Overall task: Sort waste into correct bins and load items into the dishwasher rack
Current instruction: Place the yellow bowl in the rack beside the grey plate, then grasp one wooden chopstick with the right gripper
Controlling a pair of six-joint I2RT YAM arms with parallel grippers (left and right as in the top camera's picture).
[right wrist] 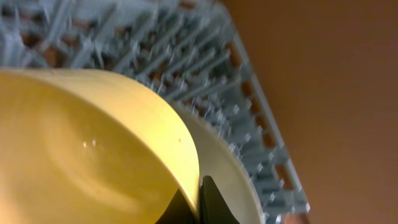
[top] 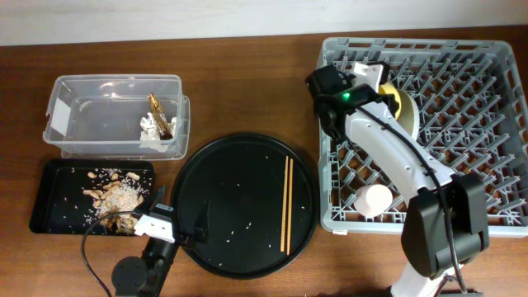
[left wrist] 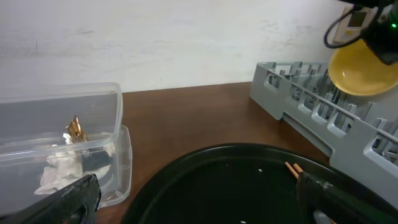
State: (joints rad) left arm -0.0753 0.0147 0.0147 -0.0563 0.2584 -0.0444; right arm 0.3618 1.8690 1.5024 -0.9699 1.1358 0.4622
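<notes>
The raised bowl will next go down onto the rack wires beside the plate below, as my right gripper lowers it, easing toward the round tray. Then my right gripper will release the bowl's rim.
My right gripper is shut on the rim of the yellow bowl and holds it tilted on edge over the grey dishwasher rack. In the right wrist view the fingers pinch the bowl's rim, with a pale plate right behind it. My left gripper is open and empty at the round black tray's left edge. The chopsticks lie on that tray. A pink cup stands in the rack's near corner. I see no light-blue cup.
The clear tub at the far left holds white tissue and the gold wrapper. The shallow black tray in front of it holds beige scraps. The round black tray carries a few crumbs.
</notes>
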